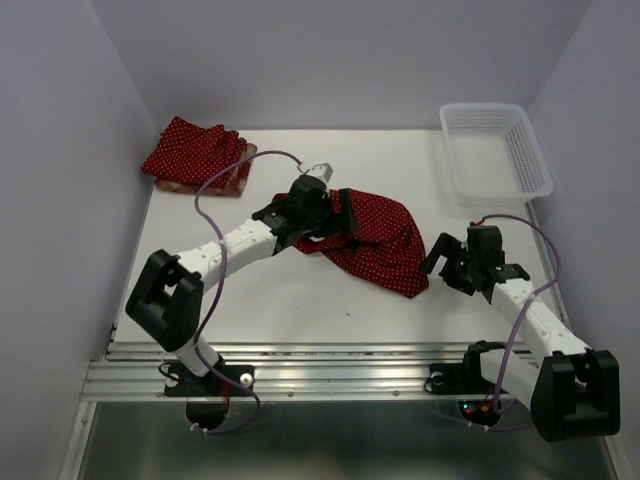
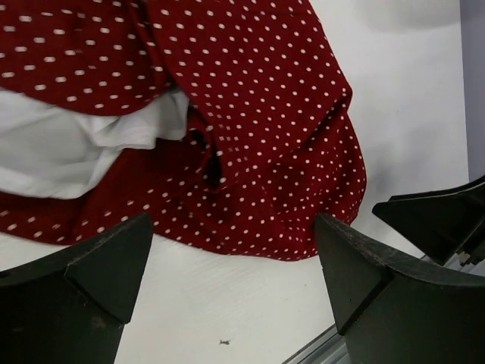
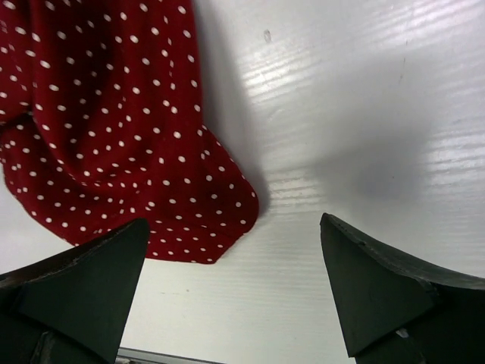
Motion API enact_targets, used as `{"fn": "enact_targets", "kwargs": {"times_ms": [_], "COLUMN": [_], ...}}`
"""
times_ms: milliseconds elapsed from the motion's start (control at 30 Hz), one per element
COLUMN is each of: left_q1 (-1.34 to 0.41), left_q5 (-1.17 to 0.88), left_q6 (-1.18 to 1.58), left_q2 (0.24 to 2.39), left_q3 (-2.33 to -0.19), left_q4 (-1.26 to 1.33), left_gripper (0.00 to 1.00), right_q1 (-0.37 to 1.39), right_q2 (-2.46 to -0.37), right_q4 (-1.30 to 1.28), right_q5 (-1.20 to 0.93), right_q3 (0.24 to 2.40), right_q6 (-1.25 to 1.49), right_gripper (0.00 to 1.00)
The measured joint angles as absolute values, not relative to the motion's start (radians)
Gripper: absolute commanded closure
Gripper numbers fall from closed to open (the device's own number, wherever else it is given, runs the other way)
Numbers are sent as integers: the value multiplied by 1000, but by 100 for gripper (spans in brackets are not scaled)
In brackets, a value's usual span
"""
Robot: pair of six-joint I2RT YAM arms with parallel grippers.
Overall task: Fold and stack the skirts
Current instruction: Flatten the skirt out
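My left gripper moves down next onto the dark red polka-dot cloth beside the white lining, fingers open, because the skirt lies crumpled just beyond its fingers.
A dark red polka-dot skirt [image 1: 385,240] lies crumpled at the table's middle, its white lining [image 2: 68,148] showing in the left wrist view. My left gripper [image 1: 338,218] hovers over its left edge, open and empty, the cloth [image 2: 265,136] just beyond the fingertips [image 2: 114,258]. My right gripper [image 1: 443,260] is open and empty beside the skirt's right corner [image 3: 114,136]. A second polka-dot skirt [image 1: 190,148] lies folded on a flat reddish-brown item [image 1: 228,180] at the far left.
A white mesh basket [image 1: 495,150] stands at the back right. The table's metal front rail [image 1: 320,375] runs along the near edge. Lilac walls close in the left, right and back sides.
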State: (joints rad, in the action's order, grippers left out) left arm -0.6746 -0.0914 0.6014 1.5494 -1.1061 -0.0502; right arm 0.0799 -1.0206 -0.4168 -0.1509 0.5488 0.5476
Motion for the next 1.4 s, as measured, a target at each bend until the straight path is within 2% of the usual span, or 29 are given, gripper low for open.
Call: {"fn": "enact_targets", "kwargs": {"times_ms": [100,200,267,300,400,433,467,500,533,633,700,833,967,1200,1300,1400], "left_q1": [-708,-711,-711,-711,-709,-709,-709,-709,-709,-709,-709,-709,-709,-688,-689,-701], "left_q5": [-104,-104,-103,-104,-110,-113,-115,-117,-116,-110,-100,-60,37,233,265,287], "left_q6": [584,569,561,555,546,543,542,543,542,532,528,520,513,512,513,515], "left_q2": [1671,1787,1847,1871,1901,1903,1904,1904,1904,1905,1904,1877,1748,1168,978,887], "left_q3": [-1178,-1245,-1274,-1282,-1293,-1295,-1299,-1306,-1317,-1362,-1391,-1405,-1399,-1364,-1358,-1342], "left_q4": [-43,-52,-60,-67,-83,-86,-88,-90,-90,-99,-101,-128,-195,-220,-215,-219], "left_gripper": [1,2,17,32,52,64,75,98,100,100,100,100,100,100,100,100], "right_q1": [80,80,80,80,80,80,80,80,80,80,82,86,86,86,100,122], "right_q2": [-1033,-1082,-1122,-1136,-1193,-1207,-1223,-1234,-1249,-1304,-1323,-1274,-1116,-886,-847,-838], "right_q4": [-404,-352,-314,-302,-247,-224,-193,-176,-152,-115,-113,-175,-245,-284,-294,-290], "right_q5": [-165,-198,-223,-229,-252,-260,-277,-286,-300,-330,-347,-336,-264,-156,-171,-198], "right_q3": [521,511,507,507,507,507,507,507,507,508,508,550,709,1003,1094,1196], "right_q6": [555,559,561,562,565,566,566,567,565,572,566,535,476,398,382,363], "right_gripper": [0,5,11,13,18,21,31,41,64,93,99,99,99,99,99,99]}}
